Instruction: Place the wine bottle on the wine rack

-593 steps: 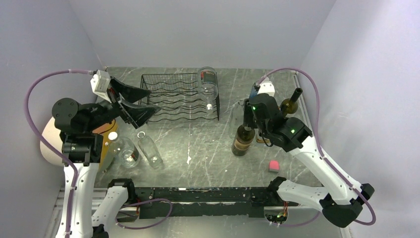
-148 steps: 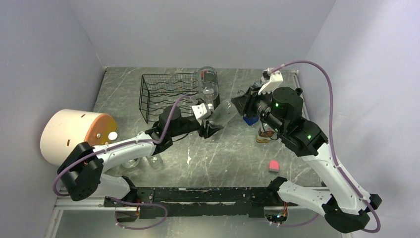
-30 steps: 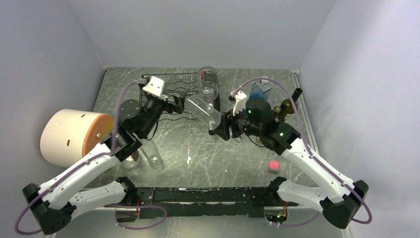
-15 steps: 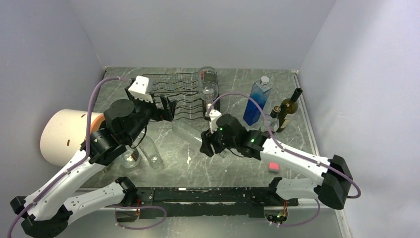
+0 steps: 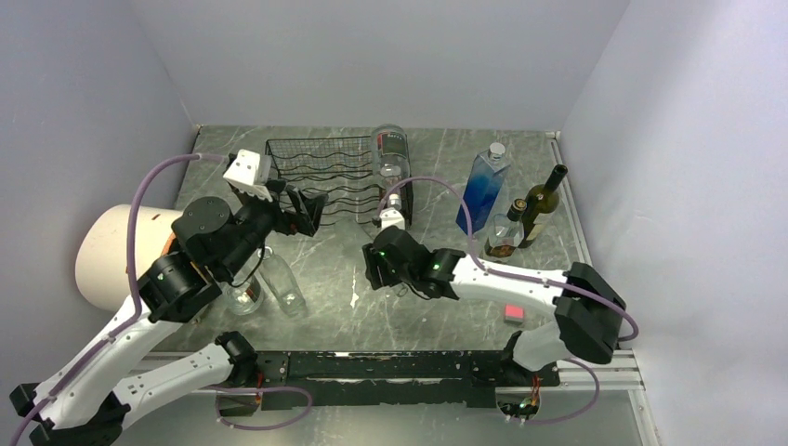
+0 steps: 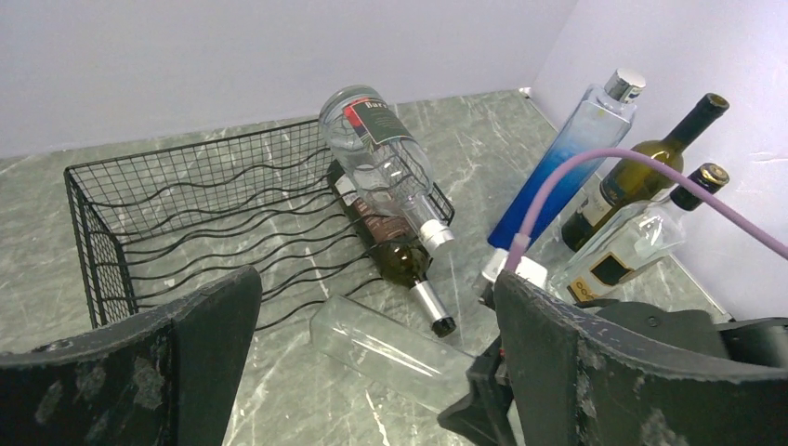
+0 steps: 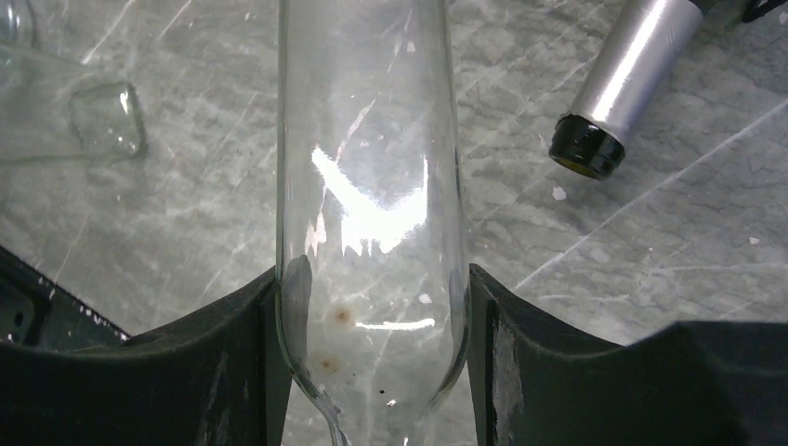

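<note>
My right gripper slides the held bottle base-first outward into the rack's lower shelf [image 5: 357,188] next and releases it, since that shelf is empty beside the dark bottle.
The black wire wine rack [image 5: 316,177] stands at the back centre, and also shows in the left wrist view [image 6: 186,223]. A clear bottle with a red label [image 5: 391,158] and a dark bottle [image 6: 386,237] lie in its right end. My right gripper [image 5: 374,265] is shut on a clear glass wine bottle [image 7: 372,186] near its shoulder. That bottle [image 6: 390,348] lies level, low over the table just in front of the rack. I cannot tell whether it touches the table. My left gripper [image 5: 297,209] is open and empty at the rack's front left.
A blue bottle [image 5: 481,190], a green bottle [image 5: 541,204] and a small flask [image 5: 504,237] stand at the right. A pink cube [image 5: 513,312] lies near the front. A white-and-orange cylinder [image 5: 116,255] and two clear bottles [image 5: 282,283] sit at the left.
My right arm has swung left and down, bringing the clear bottle from chest height to just above the table before the rack. My left arm has drawn back a little to the left.
</note>
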You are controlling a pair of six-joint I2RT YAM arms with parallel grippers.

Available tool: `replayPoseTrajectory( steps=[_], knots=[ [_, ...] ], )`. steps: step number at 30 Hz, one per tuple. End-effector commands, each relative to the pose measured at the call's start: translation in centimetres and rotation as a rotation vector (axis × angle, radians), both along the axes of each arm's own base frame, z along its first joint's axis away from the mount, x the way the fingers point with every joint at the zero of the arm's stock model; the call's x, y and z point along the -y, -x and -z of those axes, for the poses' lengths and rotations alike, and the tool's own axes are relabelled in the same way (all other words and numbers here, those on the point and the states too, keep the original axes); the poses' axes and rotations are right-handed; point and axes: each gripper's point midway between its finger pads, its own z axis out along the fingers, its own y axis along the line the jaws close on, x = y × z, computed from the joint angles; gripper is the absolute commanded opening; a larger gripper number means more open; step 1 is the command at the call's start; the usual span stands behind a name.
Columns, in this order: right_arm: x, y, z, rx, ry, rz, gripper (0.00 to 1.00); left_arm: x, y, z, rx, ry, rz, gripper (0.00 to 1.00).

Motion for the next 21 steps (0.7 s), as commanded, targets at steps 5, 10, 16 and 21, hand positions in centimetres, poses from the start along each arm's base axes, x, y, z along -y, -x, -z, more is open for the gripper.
replayPoseTrajectory(
  steps=[5,10,16,21],
  knots=[
    [-3.7,-3.8,-3.3,0.088,-0.085,0.181,0.0,-0.5,1.3,0.4,-0.022,0.031,0.027,0.99],
    [-4.5,-4.8,-3.3,0.098,-0.087,0.222,0.0,-0.4,1.6,0.5,-0.016,0.04,0.042,0.98],
    [-5.7,-6.1,-2.4,0.102,-0.034,0.255,0.0,0.0,1.7,1.0,-0.025,0.045,0.057,0.99],
    [-6.4,-7.5,-2.0,0.131,-0.002,0.289,0.0,0.0,1.5,1.6,-0.039,0.028,0.049,0.99]
  ],
)
